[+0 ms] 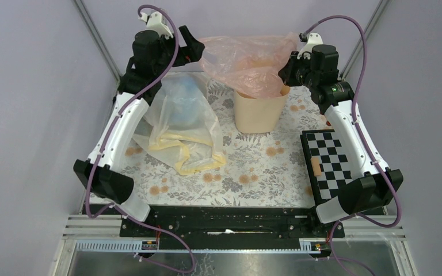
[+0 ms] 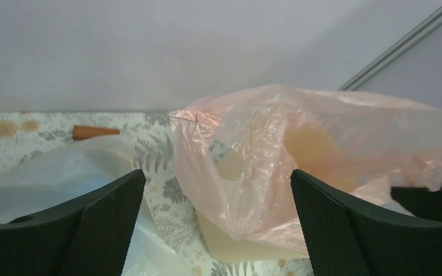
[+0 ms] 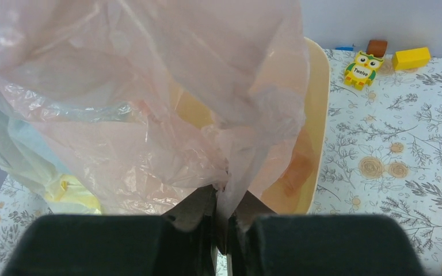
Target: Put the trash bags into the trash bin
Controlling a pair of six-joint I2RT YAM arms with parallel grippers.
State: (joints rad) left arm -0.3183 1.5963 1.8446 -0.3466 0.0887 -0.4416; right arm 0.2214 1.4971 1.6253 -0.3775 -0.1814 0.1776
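The left gripper should next go down and toward the bin, to the pink bag's free edge (image 1: 206, 53) (image 2: 199, 125) opposite the held fold.
A pale pink trash bag (image 1: 247, 60) is draped over the mouth of the cream trash bin (image 1: 257, 112) at the back centre. My right gripper (image 1: 285, 72) is shut on a pinched fold of the pink bag (image 3: 149, 103), just above the bin's rim (image 3: 319, 115); its jaws (image 3: 223, 198) show plastic squeezed between them. My left gripper (image 1: 198, 49) is wide open beside the bag's left edge, holding nothing. In the left wrist view the pink bag (image 2: 299, 155) and the bin (image 2: 247, 244) lie ahead of its open fingers (image 2: 216, 178). Pale yellow and bluish-clear bags (image 1: 181, 123) lie in a heap on the table, left of the bin.
A black-and-white chessboard (image 1: 331, 164) lies at the right, under the right arm. Small toys sit at the back: an owl block (image 3: 361, 70), a yellow block (image 3: 411, 57) and a brown block (image 3: 377, 46). A brown stick (image 2: 95, 131) lies near the back wall.
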